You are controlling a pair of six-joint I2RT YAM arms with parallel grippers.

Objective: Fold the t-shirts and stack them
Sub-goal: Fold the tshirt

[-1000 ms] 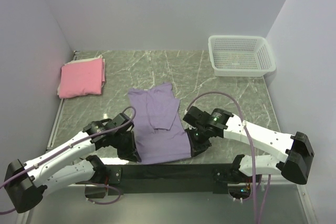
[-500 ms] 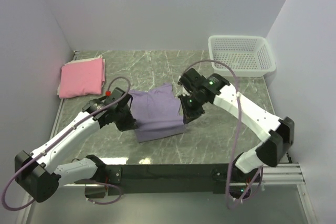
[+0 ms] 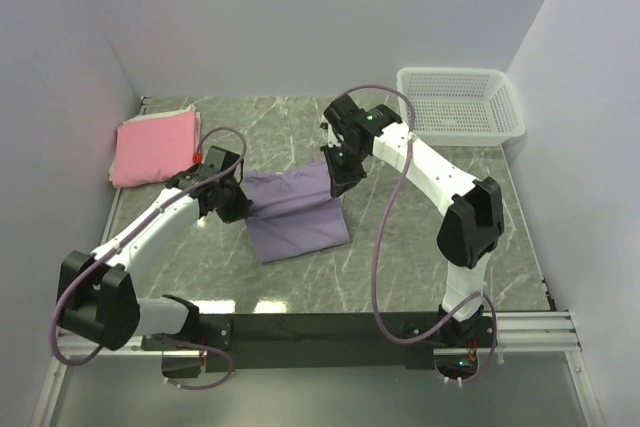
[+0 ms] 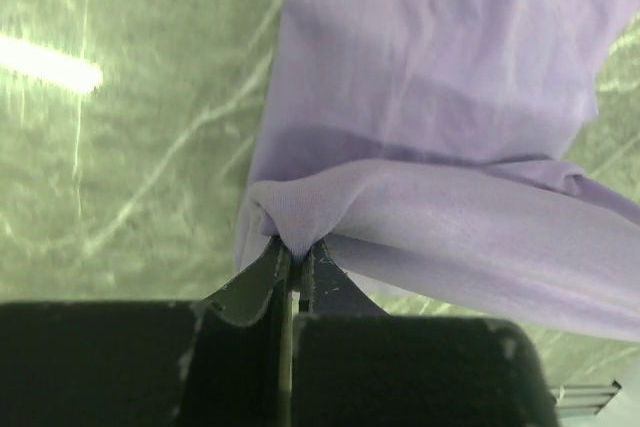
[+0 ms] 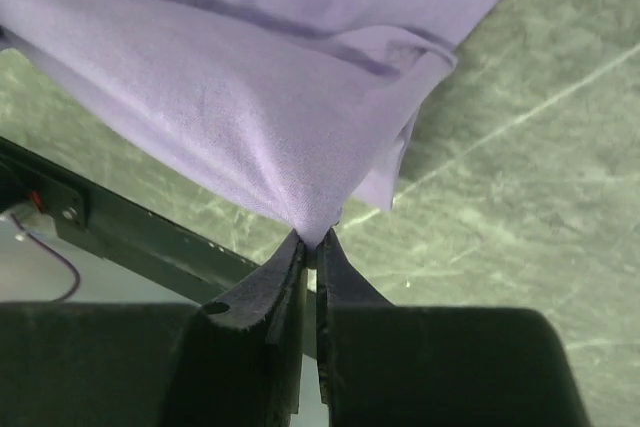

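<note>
My left gripper holds the t-shirt's corner and should next move outward and release it over the lavender t-shirt's far part, still uncovered beyond the t-shirt's held edge.
The lavender t-shirt lies mid-table, folded over on itself. My left gripper is shut on its left corner, and my right gripper is shut on its right corner; both hold the folded-over edge at the far side, a little above the table. In the left wrist view the cloth bunches between the closed jaws of that gripper. In the right wrist view the cloth hangs from the pinched tips of that gripper. The pink t-shirt lies folded at the far left.
A white mesh basket stands at the far right corner. The green marble table is walled on the left, back and right. A black rail runs along the near edge.
Both grippers carried the shirt's near edge away from the arm bases to the far side, folding the lavender shirt in half. The pink shirt has not moved.
</note>
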